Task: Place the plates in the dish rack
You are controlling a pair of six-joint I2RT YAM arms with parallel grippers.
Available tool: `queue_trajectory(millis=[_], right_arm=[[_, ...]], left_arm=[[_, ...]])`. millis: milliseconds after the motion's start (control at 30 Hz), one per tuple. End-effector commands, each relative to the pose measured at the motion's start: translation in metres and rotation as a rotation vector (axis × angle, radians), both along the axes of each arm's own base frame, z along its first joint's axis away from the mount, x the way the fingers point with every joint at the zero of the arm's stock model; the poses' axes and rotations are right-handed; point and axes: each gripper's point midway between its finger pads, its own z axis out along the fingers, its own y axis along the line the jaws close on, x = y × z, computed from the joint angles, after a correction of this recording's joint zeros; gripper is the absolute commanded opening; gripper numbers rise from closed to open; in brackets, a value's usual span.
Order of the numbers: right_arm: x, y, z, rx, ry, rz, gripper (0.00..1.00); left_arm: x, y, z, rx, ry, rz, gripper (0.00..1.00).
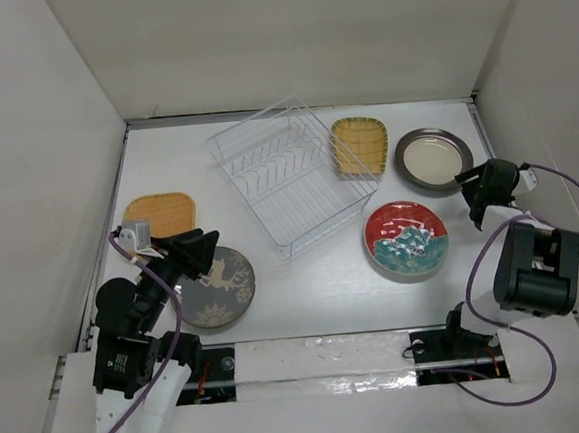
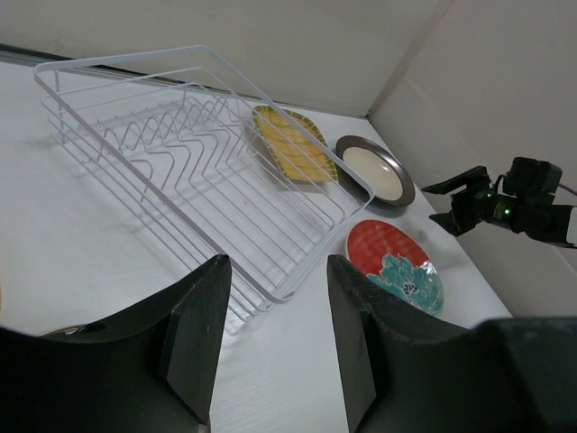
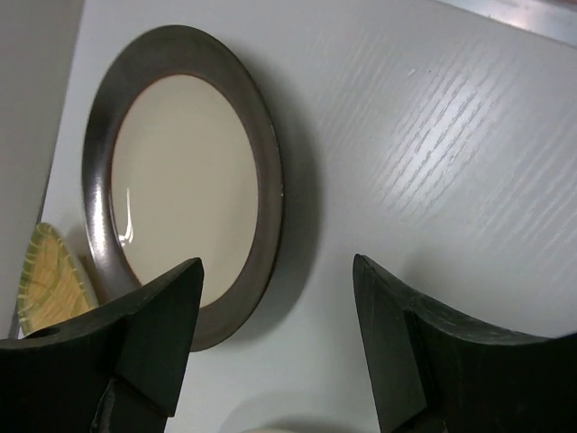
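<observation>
The brown plate's near rim is still beyond the open fingers of my right gripper. My right gripper should move outward and down onto that rim next, going slightly to the left in the top view.
The clear wire dish rack (image 1: 291, 171) (image 2: 207, 171) sits mid-table with no plates between its prongs. One woven yellow plate (image 1: 359, 146) (image 2: 290, 144) (image 3: 50, 280) rests at the rack's right rim; another (image 1: 161, 214) lies at the left. A brown-rimmed round plate (image 1: 433, 157) (image 2: 374, 170) (image 3: 180, 180) lies back right. The red-and-teal plate (image 1: 407, 239) (image 2: 395, 263) is in front of it. My left gripper (image 1: 214, 252) (image 2: 275, 266) hovers open and empty over the dark grey horse plate (image 1: 215, 288). My right gripper (image 1: 471, 197) (image 3: 279, 266) is open and empty just beside the brown plate's rim.
White walls enclose the table on the left, back and right. The right arm's base (image 1: 427, 347) stands near the right wall, with purple cables looping around both arms. Bare tabletop lies between the rack and the near edge.
</observation>
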Motion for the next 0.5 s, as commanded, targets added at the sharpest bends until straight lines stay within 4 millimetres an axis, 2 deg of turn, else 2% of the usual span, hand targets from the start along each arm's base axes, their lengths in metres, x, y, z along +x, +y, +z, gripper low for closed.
queue_trajectory(millis=[0,200,300,333,400,467], right_arm=[[0.036,0.002,0.013,0.079,-0.111,0.062,0.73],[0.062,0.018,-0.02,0.232,-0.112,0.143,0.71],[0.072,0.022,-0.029,0.297,-0.127,0.17,0.68],[0.076,0.023,-0.037,0.327,-0.122,0.162,0.65],[0.082,0.025,-0.035,0.349,-0.155,0.178,0.61],[0.086,0.021,-0.036,0.369,-0.161,0.168,0.5]], left_arm=[[-0.001,0.001,0.009,-0.017,-0.037,0.011,0.44],[0.0,0.001,0.01,-0.017,-0.032,0.014,0.44],[0.001,0.002,0.01,-0.018,-0.03,0.021,0.44],[0.001,0.003,0.01,-0.017,-0.029,0.024,0.44],[0.001,0.003,0.01,-0.016,-0.031,0.025,0.43],[0.001,0.004,0.011,-0.018,-0.033,0.031,0.43]])
